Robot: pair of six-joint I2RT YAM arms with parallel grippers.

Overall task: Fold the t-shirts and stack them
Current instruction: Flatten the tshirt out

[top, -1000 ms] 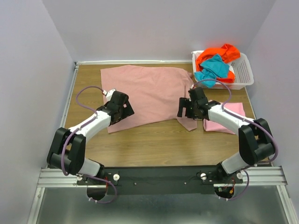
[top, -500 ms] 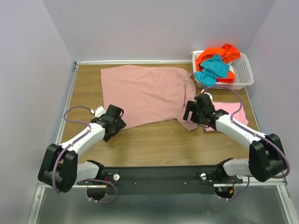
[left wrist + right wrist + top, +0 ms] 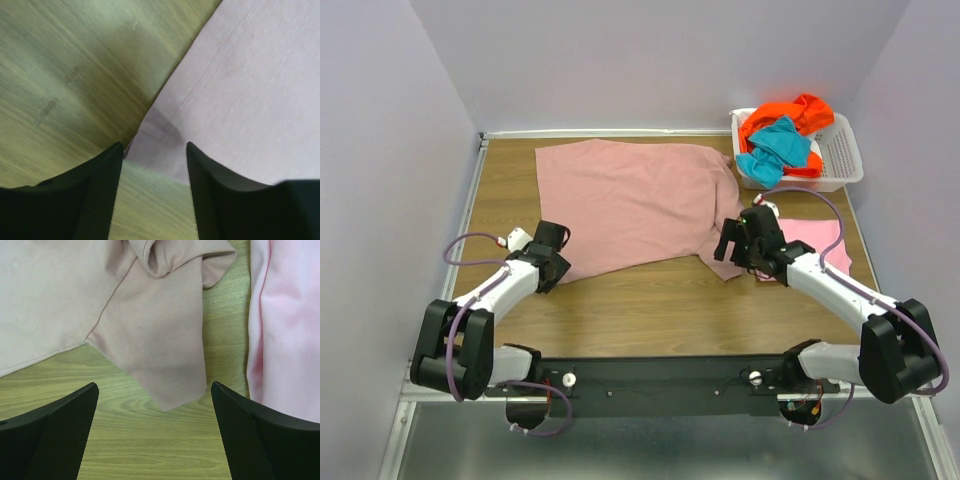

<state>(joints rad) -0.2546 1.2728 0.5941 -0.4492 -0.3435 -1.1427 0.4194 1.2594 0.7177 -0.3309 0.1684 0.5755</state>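
I will lower my right gripper next onto the sleeve's edge by the light pink t-shirt, near the cuff, because that sleeve lies flat under the gripper's open fingers.
The large dusty rose-mauve t-shirt [image 3: 635, 205] lies spread flat on the table. My left gripper [image 3: 552, 272] is closing at its near left corner [image 3: 155, 145], fingers either side of the hem corner, low over the wood. My right gripper [image 3: 735, 250] is open wide above the shirt's near right sleeve [image 3: 165, 360]. A folded light pink t-shirt [image 3: 810, 240] lies to the right of it, seen also in the right wrist view [image 3: 285, 330]. Orange [image 3: 790, 112] and teal [image 3: 775, 148] shirts lie in the basket.
A white slotted plastic basket [image 3: 840, 160] stands at the back right. Bare wood table [image 3: 650, 310] runs between the shirt's near edge and the arm bases. Grey walls close in the left, back and right.
My left gripper has pulled back off the shirt toward the near left, to its corner. My right gripper has shifted slightly right and nearer, to the sleeve.
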